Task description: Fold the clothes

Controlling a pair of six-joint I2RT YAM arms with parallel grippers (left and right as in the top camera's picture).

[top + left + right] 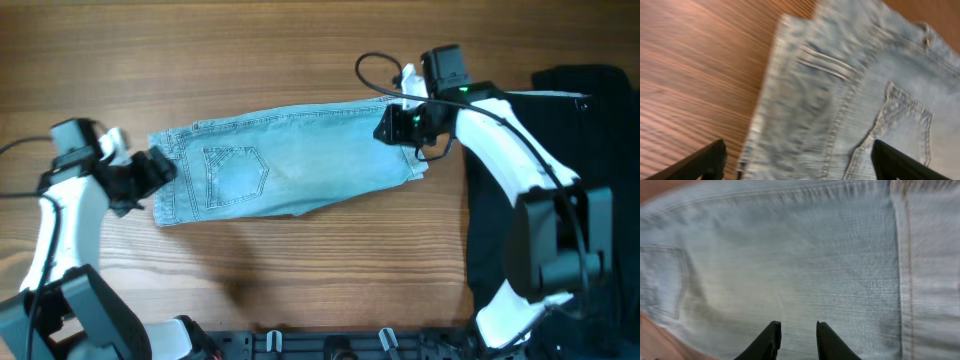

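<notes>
I will lower my left gripper next onto the waistband edge (171, 188) (787, 164), which is just below, between my fingers. Then I will close its open fingers around the denim.
The clothes, light blue denim shorts (290, 160), lie flat across the middle of the table, doubled over lengthwise, with a back pocket (235, 175) facing up. My left gripper (160, 170) sits at the waistband end and is open wide. In the left wrist view its fingers (705, 160) straddle the waistband edge (790, 125) with nothing pinched. At the leg-hem end, my right gripper (385, 128) hovers over the denim (800, 255). Its jaws (798, 327) stand a little apart and hold no cloth.
A large plain black garment (600, 130) covers the table's right side, under the right arm. A black cable (375, 75) loops above the shorts' far right corner. Bare wood (250, 50) surrounds the shorts.
</notes>
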